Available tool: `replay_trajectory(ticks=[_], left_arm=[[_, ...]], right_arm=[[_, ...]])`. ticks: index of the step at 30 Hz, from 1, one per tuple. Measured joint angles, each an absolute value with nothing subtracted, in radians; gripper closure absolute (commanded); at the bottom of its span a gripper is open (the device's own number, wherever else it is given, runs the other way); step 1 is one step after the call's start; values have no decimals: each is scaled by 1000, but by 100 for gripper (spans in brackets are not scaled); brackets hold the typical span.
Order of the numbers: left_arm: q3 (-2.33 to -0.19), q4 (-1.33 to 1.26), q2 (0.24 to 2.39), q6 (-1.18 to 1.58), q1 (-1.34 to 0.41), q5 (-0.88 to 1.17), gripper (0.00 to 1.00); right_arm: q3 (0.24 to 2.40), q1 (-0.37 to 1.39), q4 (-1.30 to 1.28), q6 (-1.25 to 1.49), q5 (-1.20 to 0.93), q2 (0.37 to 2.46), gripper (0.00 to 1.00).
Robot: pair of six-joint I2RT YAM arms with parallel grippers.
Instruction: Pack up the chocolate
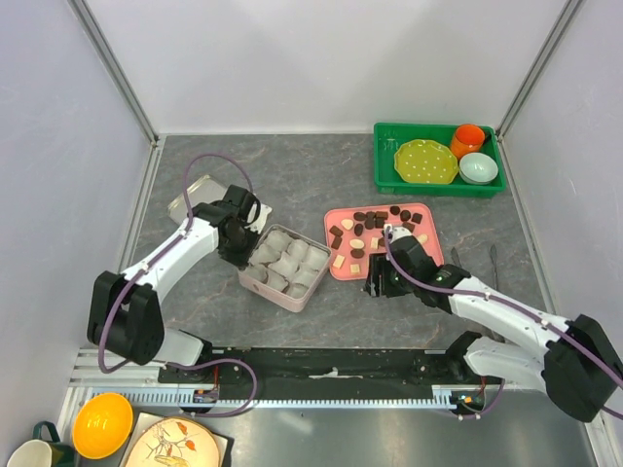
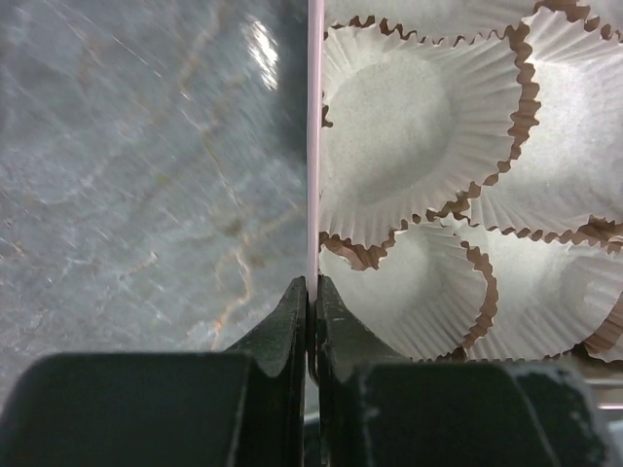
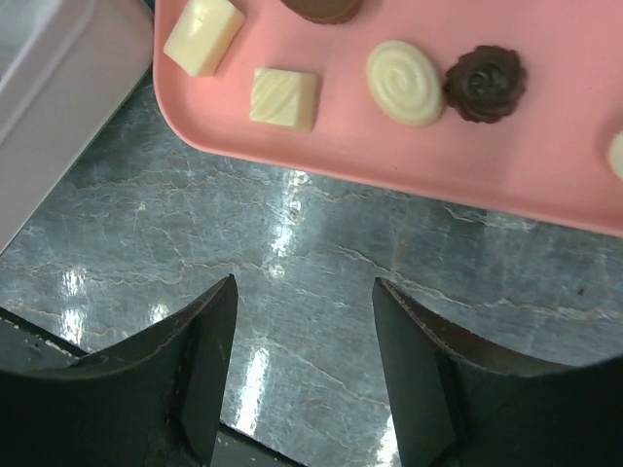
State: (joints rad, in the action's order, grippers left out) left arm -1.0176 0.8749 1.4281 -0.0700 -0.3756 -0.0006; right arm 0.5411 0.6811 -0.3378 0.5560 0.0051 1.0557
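The box stands crooked, so my left gripper will next turn it, slide it toward the right in the top view onto bare table by the tray's near edge, and release it.
Dark and cream chocolate pieces lie scattered on a pink tray. To its left stands a pink box filled with empty white paper cups. My left gripper is shut on the box's thin pink wall at its far-left side. My right gripper hangs open over bare table just in front of the tray's near edge, with nothing between its fingers. A square white piece, an oval white swirl and a dark rosette sit closest to it.
A green bin at the back right holds a yellow plate, an orange cup and a pale bowl. A metal tray lies behind the left arm. Cutlery lies right of the pink tray.
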Motion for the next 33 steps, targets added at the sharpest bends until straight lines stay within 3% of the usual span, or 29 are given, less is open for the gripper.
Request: replay_trajectory(ticks=[12,24,33], left_arm=[[-1018,982,1371,-163,-406,12,98],[-982,1016,1308,-307,-414,48,98],[-958,1013,1251,-436,-491,81,96]], right_arm=[[559,738,-233,572,33,1287,39],[768,760,-162,529,68,1550,40],[880,777,-227,504,71,1604,30]])
